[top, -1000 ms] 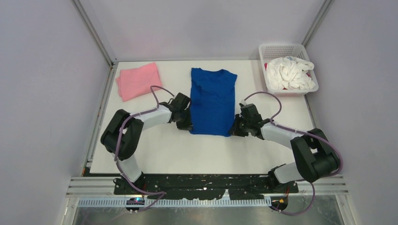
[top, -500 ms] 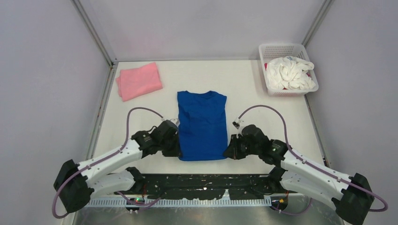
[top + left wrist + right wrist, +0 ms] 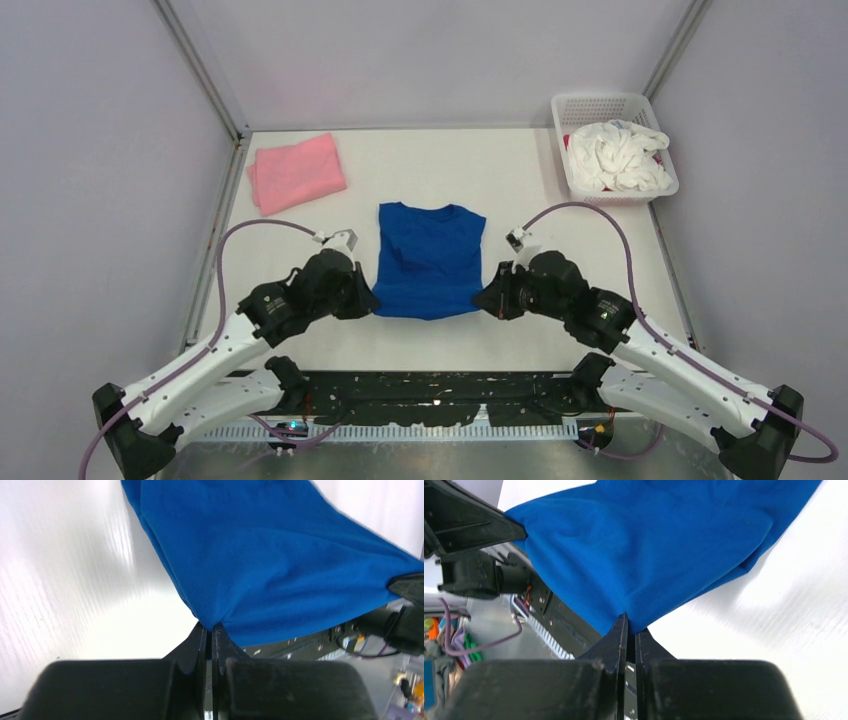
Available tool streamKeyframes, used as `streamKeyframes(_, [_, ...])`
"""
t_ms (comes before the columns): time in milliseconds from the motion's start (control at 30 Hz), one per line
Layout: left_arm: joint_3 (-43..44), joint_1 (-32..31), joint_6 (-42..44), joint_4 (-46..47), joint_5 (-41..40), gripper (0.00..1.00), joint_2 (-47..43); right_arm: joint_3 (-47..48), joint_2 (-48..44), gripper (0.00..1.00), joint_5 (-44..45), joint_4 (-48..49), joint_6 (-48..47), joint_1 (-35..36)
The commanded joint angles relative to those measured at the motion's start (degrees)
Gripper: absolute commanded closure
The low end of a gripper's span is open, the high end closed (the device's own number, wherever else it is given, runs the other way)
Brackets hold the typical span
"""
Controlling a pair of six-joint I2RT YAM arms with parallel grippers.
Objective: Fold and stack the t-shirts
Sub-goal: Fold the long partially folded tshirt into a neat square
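Note:
The robot's right gripper needs to carry the shirt's hem corner outward next and release it over the shirt's far basket-side shoulder [image 3: 476,217], because that shoulder lies outward of the right gripper.
The royal blue t-shirt [image 3: 428,258] lies in the middle of the table, its near hem lifted between my two grippers; no print shows. My left gripper [image 3: 368,300] is shut on the shirt's near left corner [image 3: 212,622]. My right gripper [image 3: 484,300] is shut on the near right corner [image 3: 630,625]. In both wrist views the blue cloth [image 3: 270,565] [image 3: 649,550] stretches taut away from the fingertips. The light pink t-shirt [image 3: 295,172] lies folded at the far left of the table.
A white mesh basket [image 3: 572,108] with bunched white cloth [image 3: 615,155] stands at the far right corner. Grey walls close in both sides. The table's near edge and the arm bases [image 3: 440,400] lie just below the held hem.
Both grippers pulled the blue shirt toward the near edge, then lifted its near hem and carried it back, so the shirt looks shorter. The arms have stretched further up.

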Motion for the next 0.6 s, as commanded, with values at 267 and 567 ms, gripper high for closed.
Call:
streamKeyframes(267, [17.5,10.0,3.7,3.2,-10.6,1.00,14.7,11.0,15.1,0.95,-4.4,11.1,-5.4,-14.4])
streamKeyframes(567, [26.2,17.3,6.0,7.2,-6.3,1.00,28.0,19.1,25.9,0.95,-7.6,12.8,-8.3,-22.1])
